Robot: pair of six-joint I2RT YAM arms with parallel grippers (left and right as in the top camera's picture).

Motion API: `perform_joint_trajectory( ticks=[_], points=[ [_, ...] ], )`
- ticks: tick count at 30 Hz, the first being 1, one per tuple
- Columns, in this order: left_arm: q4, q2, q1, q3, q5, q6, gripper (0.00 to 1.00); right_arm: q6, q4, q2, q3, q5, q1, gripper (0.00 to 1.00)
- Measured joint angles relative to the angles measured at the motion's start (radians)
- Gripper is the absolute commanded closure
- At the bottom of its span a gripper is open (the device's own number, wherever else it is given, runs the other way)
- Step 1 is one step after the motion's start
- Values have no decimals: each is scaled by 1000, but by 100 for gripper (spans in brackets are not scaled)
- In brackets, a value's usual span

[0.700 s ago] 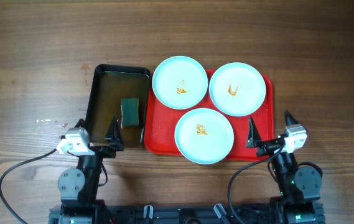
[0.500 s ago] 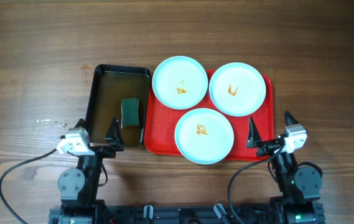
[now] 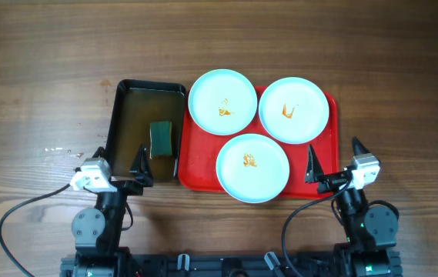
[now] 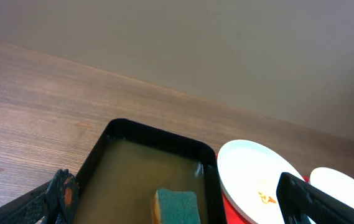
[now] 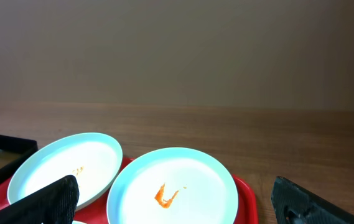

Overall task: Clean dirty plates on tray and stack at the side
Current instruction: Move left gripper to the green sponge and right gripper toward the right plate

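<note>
The green sponge [image 3: 161,139] [image 4: 177,208] is outward and below, so next I should move my left gripper outward over the tub, tilt it down and lower it onto the sponge.
Three pale blue-white plates lie on the red tray [image 3: 195,169], each with an orange-brown smear: one at the back left [image 3: 222,101], one at the back right [image 3: 294,109], one at the front middle [image 3: 252,167]. My left gripper [image 3: 120,158] is open and empty near the front of the black tub. My right gripper [image 3: 334,158] is open and empty just off the tray's front right corner. The left wrist view shows the back left plate [image 4: 257,180]. The right wrist view shows the back plates [image 5: 65,168] [image 5: 173,190] between my open fingers [image 5: 177,202].
A black tub [image 3: 126,100] of murky water with a green sponge [image 3: 160,139] stands left of the tray, touching it; it also shows in the left wrist view [image 4: 133,171] with the sponge [image 4: 177,204]. Bare wooden table [image 3: 41,92] lies around.
</note>
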Motion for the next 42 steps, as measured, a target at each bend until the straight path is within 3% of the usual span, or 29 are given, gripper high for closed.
perform_joint_trajectory(
  ticks=[23, 26, 32, 42],
  points=[
    [-3, 0, 0, 1, -3, -5, 0, 4, -6, 0, 0, -10, 0, 1],
    [-103, 30, 0, 48, -30, -6, 0, 8, -101, 30, 31, -13, 0, 0],
    [-250, 306, 0, 292, -53, -9, 0, 97, -315, 282, 265, -60, 0, 1],
    [-625, 938, 0, 762, -3, -12, 0, 148, -831, 1014, 816, -133, 1, 0]
  ],
)
